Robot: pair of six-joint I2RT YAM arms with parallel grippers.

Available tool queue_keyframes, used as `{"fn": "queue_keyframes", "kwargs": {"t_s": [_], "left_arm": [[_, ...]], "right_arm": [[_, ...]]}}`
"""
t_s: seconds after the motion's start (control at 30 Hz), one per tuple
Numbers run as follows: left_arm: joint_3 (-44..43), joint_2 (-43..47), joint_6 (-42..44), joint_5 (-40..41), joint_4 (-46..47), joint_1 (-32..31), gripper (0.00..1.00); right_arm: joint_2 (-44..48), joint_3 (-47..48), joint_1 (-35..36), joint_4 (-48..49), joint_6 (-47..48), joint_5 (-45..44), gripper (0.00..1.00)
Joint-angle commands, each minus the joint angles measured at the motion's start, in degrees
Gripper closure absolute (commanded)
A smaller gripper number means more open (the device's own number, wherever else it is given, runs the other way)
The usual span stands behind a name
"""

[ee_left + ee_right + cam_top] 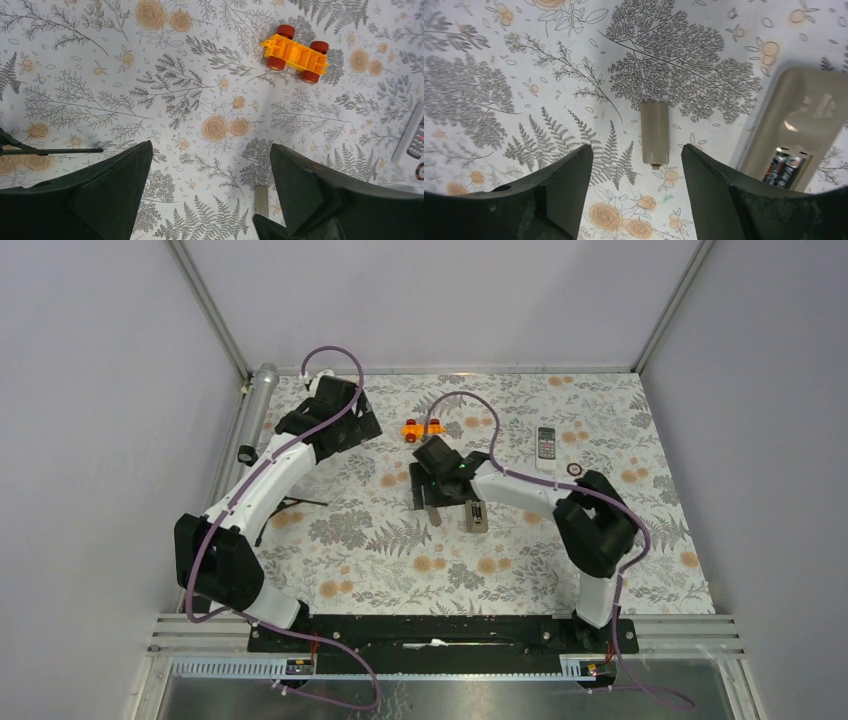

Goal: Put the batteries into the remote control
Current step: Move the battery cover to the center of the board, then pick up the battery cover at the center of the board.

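My right gripper should next go down and move back over the tab end of the battery cover, with its fingers on either side of the cover.
The remote control (809,117) lies face down, grey-brown back up, with its battery bay open; in the top view it (476,515) lies mid-table. The two batteries (786,168) lie side by side in the bay, partly hidden behind my right finger. The loose grey-brown battery cover (654,134) lies on the cloth left of the remote, and shows in the top view (434,512). My right gripper (636,152) is open and empty, hovering just short of the cover, also seen from above (445,496). My left gripper (211,147) is open and empty over the back left (360,428) of the table.
An orange toy cart (295,53) sits at the back centre (424,427). A white remote with a pale screen (546,447) and a small black ring (575,469) lie to the right. A thin black stand (285,505) lies on the left. A silver cylinder (262,390) lies off the cloth's left edge.
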State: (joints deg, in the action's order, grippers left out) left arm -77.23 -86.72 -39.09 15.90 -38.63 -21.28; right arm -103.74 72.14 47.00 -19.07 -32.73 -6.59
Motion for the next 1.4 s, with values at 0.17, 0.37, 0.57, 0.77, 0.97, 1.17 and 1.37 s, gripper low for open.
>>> {"fn": "queue_keyframes", "kwargs": {"t_s": [0.17,0.37,0.57,0.77,0.97,1.17,1.37], "left_arm": [[-0.5,5.9,3.2,-2.9,6.4,2.3,0.03],[2.0,6.8,2.9,-4.2,7.4,3.7,0.04],[2.0,6.9,3.1,-4.9,7.4,4.3,0.04],[2.5,7.2,2.7,-5.6,7.8,4.4,0.04],[2.9,7.8,2.9,-5.8,8.0,4.5,0.04],[3.5,8.1,3.1,-6.2,8.2,4.6,0.04],[3.8,8.1,5.4,-10.2,9.3,4.6,0.04]], "right_arm": [[-12.0,14.8,4.2,-18.7,1.8,-6.7,0.27],[-14.4,15.8,4.2,-21.1,1.1,-5.1,0.32],[-18.0,21.3,4.1,-26.3,0.6,-3.9,0.47],[-19.1,21.8,3.9,-26.1,1.2,-3.6,0.50],[-19.0,21.2,3.2,-25.5,0.8,-2.6,0.64],[-16.7,21.1,3.2,-25.7,0.7,-3.6,0.79],[-10.0,22.4,1.9,-30.9,0.7,-7.7,0.80]]}}
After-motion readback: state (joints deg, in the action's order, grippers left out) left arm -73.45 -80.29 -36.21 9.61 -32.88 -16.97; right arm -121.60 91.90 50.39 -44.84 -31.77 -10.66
